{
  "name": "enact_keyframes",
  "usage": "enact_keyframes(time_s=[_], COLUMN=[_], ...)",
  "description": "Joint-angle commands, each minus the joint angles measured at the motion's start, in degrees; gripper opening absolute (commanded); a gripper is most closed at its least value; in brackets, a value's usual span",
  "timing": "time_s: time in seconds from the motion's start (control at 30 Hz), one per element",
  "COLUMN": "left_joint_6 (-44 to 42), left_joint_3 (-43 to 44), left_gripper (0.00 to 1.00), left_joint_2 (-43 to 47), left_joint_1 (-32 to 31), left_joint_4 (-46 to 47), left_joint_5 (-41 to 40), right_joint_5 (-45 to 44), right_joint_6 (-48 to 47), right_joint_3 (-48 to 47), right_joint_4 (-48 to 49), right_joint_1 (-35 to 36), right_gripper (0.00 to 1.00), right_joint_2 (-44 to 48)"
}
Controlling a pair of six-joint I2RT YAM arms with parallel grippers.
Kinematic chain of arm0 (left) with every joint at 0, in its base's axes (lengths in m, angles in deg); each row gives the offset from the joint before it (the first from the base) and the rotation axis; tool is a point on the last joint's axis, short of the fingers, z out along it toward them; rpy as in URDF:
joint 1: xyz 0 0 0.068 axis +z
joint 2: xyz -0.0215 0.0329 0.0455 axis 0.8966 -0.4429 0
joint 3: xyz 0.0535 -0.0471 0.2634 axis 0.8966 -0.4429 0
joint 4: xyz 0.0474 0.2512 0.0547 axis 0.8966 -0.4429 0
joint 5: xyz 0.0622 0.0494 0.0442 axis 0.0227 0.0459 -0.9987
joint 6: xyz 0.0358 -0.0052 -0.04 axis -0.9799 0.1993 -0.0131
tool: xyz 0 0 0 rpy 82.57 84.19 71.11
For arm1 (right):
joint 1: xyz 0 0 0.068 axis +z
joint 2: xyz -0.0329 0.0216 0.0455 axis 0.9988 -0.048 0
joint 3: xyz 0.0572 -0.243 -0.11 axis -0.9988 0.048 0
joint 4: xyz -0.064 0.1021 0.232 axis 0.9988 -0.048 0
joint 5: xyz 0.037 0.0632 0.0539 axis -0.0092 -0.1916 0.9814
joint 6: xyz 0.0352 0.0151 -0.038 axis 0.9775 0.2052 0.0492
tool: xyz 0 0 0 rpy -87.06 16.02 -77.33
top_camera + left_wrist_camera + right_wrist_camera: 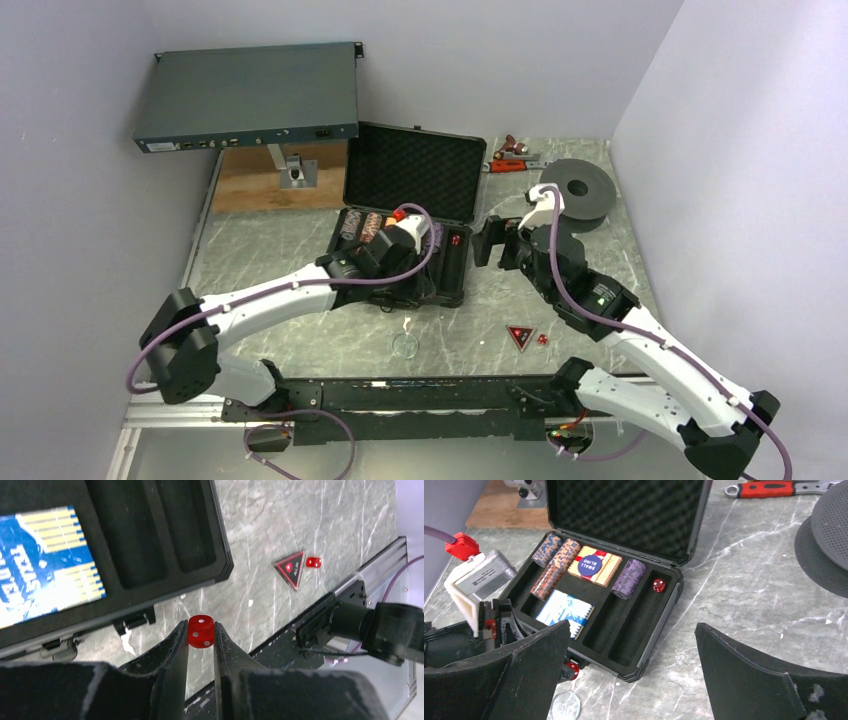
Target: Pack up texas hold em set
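The robot's left hand will move outward and to the right in the top view, over the case's end slot beside the purple chip roll [629, 578], which already has one die in it.
The black case [455, 262] lies open mid-table, its foam lid [624, 510] upright. It holds rolls of striped chips [555, 562], a purple chip roll [629, 578], a red-striped card deck [594, 566], a blue deck [565, 608] and one red die [659, 585]. My left gripper [201, 632] is shut on a red die [201, 630] above the table, just off the case's front edge [150, 592]. The die also shows in the right wrist view [572, 668]. My right gripper [631, 672] is open and empty, right of the case. The triangular marker [518, 336] and another die [542, 341] lie on the table.
A grey-blue rack unit [250, 98] stands at the back left above a wooden board [255, 185]. A black spool [580, 190] and a red-handled wrench [769, 488] lie at the back right. A clear disc [406, 346] lies near the front rail [400, 385].
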Motion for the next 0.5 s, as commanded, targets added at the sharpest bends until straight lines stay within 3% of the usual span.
enact_keyframes(time_s=[0.0, 0.13, 0.3, 0.47], left_joint_6=[-0.46, -1.62, -2.76, -4.46], left_joint_3=[5.68, 10.69, 14.77, 20.59], left_gripper=[0.00, 0.00, 0.00, 0.00], left_joint_2=[-4.76, -10.00, -14.50, -20.12], left_joint_1=[-0.56, -0.65, -0.73, -0.73], left_joint_4=[1.02, 1.15, 2.25, 1.54], left_joint_5=[-4.50, -5.21, -7.45, -10.70], right_joint_5=[-4.18, -7.23, -20.66, -22.60], right_joint_6=[0.50, 0.61, 6.29, 7.21], right_joint_3=[1.34, 1.75, 1.52, 2.46], right_joint_4=[2.94, 2.34, -1.77, -3.21], right_joint_1=[-0.15, -0.15, -0.14, -0.12], right_gripper=[1.00, 1.00, 1.00, 1.00], right_joint_2=[2.39, 3.76, 5.07, 6.90])
